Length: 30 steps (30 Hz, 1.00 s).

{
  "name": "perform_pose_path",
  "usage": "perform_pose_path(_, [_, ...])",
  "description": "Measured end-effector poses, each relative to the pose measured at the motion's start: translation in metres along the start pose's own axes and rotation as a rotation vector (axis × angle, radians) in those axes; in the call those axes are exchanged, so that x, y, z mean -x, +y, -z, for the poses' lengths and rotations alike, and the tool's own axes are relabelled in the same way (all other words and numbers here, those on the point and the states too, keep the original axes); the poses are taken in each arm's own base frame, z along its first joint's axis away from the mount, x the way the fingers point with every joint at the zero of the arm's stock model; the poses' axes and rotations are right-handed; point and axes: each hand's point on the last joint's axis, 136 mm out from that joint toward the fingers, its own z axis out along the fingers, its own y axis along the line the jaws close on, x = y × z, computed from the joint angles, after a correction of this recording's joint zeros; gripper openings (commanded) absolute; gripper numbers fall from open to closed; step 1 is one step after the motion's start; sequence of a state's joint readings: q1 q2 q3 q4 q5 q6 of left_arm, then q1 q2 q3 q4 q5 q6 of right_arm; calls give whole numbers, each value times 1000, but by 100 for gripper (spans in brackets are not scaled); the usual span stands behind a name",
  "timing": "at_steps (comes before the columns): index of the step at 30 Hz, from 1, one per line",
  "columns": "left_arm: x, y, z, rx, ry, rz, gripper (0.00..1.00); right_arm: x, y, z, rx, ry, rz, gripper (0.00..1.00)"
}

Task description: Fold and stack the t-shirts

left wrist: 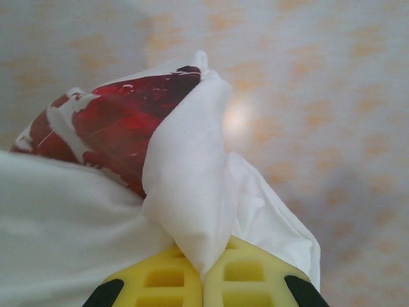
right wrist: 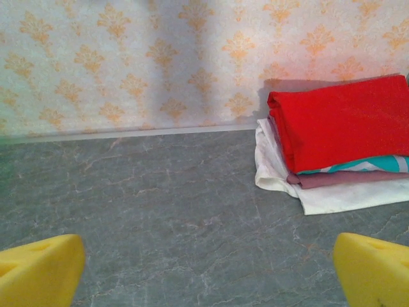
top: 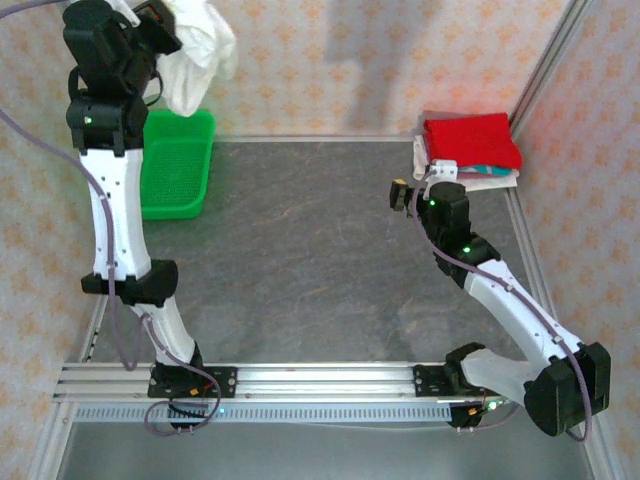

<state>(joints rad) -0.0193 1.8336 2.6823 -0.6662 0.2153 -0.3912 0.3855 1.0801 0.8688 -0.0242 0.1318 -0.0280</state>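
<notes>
The left gripper moves down and away from the basket toward the stack next, to release the cream-white t-shirt onto the table's middle below it.
My left gripper point(top: 165, 40) is raised high at the back left, above the basket. Its yellow fingers point(left wrist: 249, 275) are shut on a fold of the cream-white t-shirt point(left wrist: 185, 185), whose red splatter graphic point(left wrist: 121, 121) shows to the left; the shirt hangs bunched from it point(top: 200, 50). A stack of folded t-shirts point(top: 470, 148) lies in the back right corner: red on top point(right wrist: 339, 121), then teal-edged, mauve and white layers. My right gripper point(right wrist: 204, 275) hovers open over bare table just left of the stack, nothing between its yellow fingertips point(right wrist: 38, 272).
A green mesh basket point(top: 180, 165) stands at the back left against the wall. The grey marbled table point(top: 300, 260) is bounded by patterned walls behind and on the right. An aluminium rail point(top: 300, 380) runs along the near edge.
</notes>
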Motion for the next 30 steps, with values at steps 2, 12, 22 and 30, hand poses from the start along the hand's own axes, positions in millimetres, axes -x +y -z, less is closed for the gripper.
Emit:
perform_pose_path(2, [-9, -35, 13, -87, 34, -1, 0, 3, 0, 0, -2, -13, -5, 100])
perform_pose_path(12, [-247, -51, -9, -120, 566, -32, 59, -5, -4, -3, -18, -23, -76, 100])
perform_pose_path(22, [-435, 61, 55, 106, 909, -21, 61, -24, 18, -3, 96, 61, -77, 95])
perform_pose_path(30, [-417, 51, 92, 7, 852, -138, 72, -89, 42, -41, 115, 335, -10, 93])
